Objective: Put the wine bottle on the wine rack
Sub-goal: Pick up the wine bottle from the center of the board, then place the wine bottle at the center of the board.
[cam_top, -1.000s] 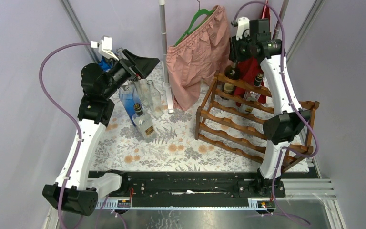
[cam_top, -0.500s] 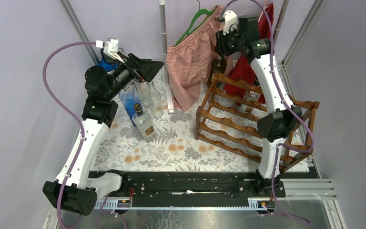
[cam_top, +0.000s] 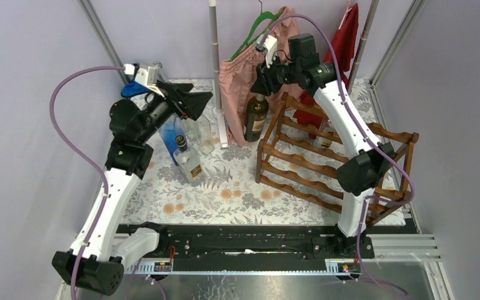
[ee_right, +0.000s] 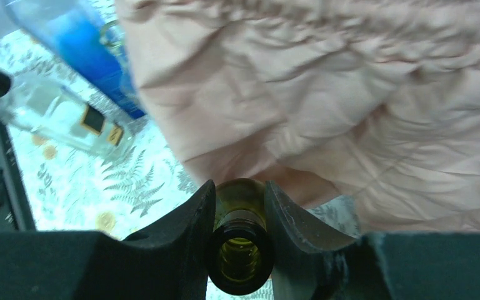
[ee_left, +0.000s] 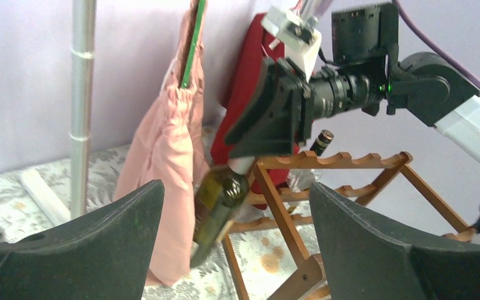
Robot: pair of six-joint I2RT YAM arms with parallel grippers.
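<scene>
I should next move my right gripper back and down and let go of the bottle on the tabletop (cam_top: pixel 214 193) (ee_right: pixel 69 197) beside the labelled square bottle, because that spot is clear.
A dark green wine bottle (cam_top: pixel 255 117) hangs upright by its neck from my right gripper (cam_top: pixel 267 74), just left of the far left post of the reddish-brown wine rack (cam_top: pixel 300 164) and clear of its rails. In the right wrist view both fingers (ee_right: pixel 194 219) clamp the neck below the open mouth of the bottle (ee_right: pixel 240 259). From the left wrist the bottle (ee_left: pixel 219 203) shows tilted in front of the rack (ee_left: pixel 350 161). My left gripper (cam_top: pixel 192 100) is open and empty, up over the bottles at the left and pointing toward the rack.
A pink garment (cam_top: pixel 256 62) and a red one (cam_top: pixel 348 34) hang on a rail behind the rack. A blue bottle (cam_top: pixel 170 134), clear bottles (cam_top: pixel 201 128) and a labelled square bottle (cam_top: pixel 189 162) stand at the left. Another bottle (cam_top: pixel 325 134) stands behind the rack. A metal pole (cam_top: pixel 216 62) stands between.
My right arm has swung left with the wine bottle, from over the rack's far side to beside its far left post. The left gripper has shifted slightly and stays open.
</scene>
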